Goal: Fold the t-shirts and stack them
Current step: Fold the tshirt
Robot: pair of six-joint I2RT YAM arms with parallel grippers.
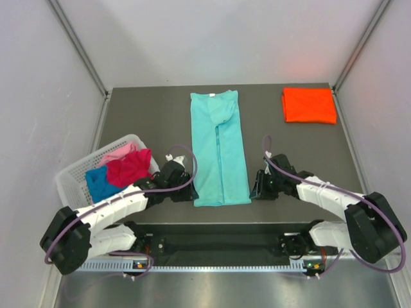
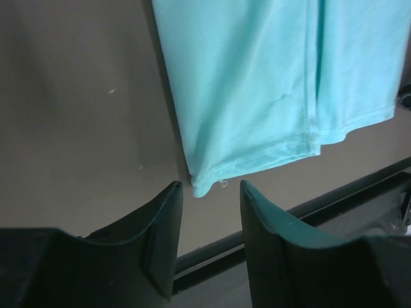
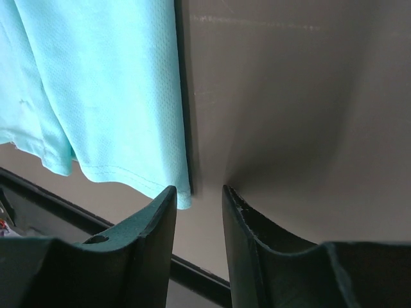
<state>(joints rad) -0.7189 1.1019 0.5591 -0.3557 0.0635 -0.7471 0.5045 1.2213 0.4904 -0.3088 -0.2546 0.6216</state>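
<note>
The t-shirt's near hem corner [image 1: 250, 202] [image 3: 182, 199] shows by one finger instead of between my fingers, so my right gripper will next move sideways toward the teal t-shirt and straddle that corner.
A teal t-shirt [image 1: 219, 151] lies in a long folded strip down the middle of the table. My left gripper [image 1: 182, 192] is open and empty just off its near-left corner, which shows in the left wrist view [image 2: 204, 187] just ahead of the jaws [image 2: 210, 190]. My right gripper [image 1: 257, 190] is open and empty beside the near-right corner, which shows in the right wrist view [image 3: 182, 196] by the left finger. A folded orange t-shirt [image 1: 309, 104] lies at the far right. Magenta-red [image 1: 130, 166], blue [image 1: 99, 181] and pink [image 1: 119, 153] t-shirts lie bunched in the basket.
A white lattice basket [image 1: 72, 178] stands at the near left of the table. The table's near edge and a black rail [image 2: 308, 208] run just behind both grippers. Grey walls close in the table on three sides.
</note>
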